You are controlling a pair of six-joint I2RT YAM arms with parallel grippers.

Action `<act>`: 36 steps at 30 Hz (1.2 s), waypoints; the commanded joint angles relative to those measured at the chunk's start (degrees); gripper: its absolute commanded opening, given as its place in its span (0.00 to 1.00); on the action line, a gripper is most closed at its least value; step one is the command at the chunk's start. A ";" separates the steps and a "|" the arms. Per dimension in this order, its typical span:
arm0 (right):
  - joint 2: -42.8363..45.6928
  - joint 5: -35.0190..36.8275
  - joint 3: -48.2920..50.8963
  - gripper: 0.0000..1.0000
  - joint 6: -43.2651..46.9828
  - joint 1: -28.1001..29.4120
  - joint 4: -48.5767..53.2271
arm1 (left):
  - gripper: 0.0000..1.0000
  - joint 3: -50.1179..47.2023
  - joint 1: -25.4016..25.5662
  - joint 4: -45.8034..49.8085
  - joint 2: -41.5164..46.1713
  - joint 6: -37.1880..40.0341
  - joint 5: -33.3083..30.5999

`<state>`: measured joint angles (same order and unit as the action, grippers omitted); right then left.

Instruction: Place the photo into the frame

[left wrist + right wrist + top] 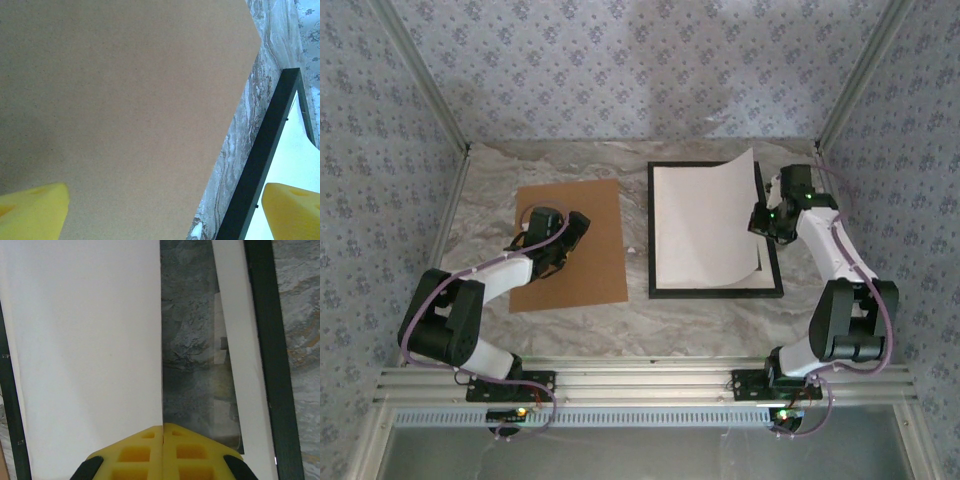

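Note:
The rest of the white photo point(735, 218) already lies over the frame point(715, 293), so I should move my right gripper slightly down and toward the brown board and let go of the photo's raised edge.
The photo point(705, 225) lies white side up over the black frame point(715, 293), its right edge lifted and curled; its printed side is hidden. My right gripper point(763, 222) is shut on that raised right edge. In the right wrist view the yellow pads point(135, 455) meet on the sheet's edge, at the right gripper point(163, 440). The white photo point(85, 340) spreads to the left, and the frame's black rail point(262, 340) runs down the right. My left gripper point(565, 240) hovers open over the brown backing board point(570, 245), its yellow fingertips point(30, 210) wide apart around nothing.
The backing board point(125, 100) lies flat left of the frame point(265, 150), with a strip of marble tabletop point(638, 250) between them. Patterned walls close in the back and both sides. A metal rail point(620, 320) runs along the near edge under the arm bases.

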<state>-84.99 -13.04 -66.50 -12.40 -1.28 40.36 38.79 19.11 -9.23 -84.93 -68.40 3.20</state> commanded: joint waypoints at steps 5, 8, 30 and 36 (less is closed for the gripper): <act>-2.50 -2.58 -1.30 0.00 5.27 2.28 -1.60 | 0.98 0.53 -0.31 -1.14 -0.08 0.23 0.08; -3.24 -1.73 -4.21 0.00 7.75 2.91 0.18 | 0.99 0.63 -0.30 -1.09 -0.31 0.36 -0.05; -6.69 0.28 -8.58 0.00 12.76 3.86 3.76 | 0.99 1.15 -0.31 -1.88 -1.70 0.15 0.67; -8.52 1.32 -8.65 0.00 12.43 4.56 4.35 | 0.98 1.64 -0.31 -2.37 -2.52 -0.03 1.38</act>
<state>-92.09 -12.60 -73.45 -0.75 2.96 43.62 38.87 19.11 -10.52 -86.74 -68.42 3.66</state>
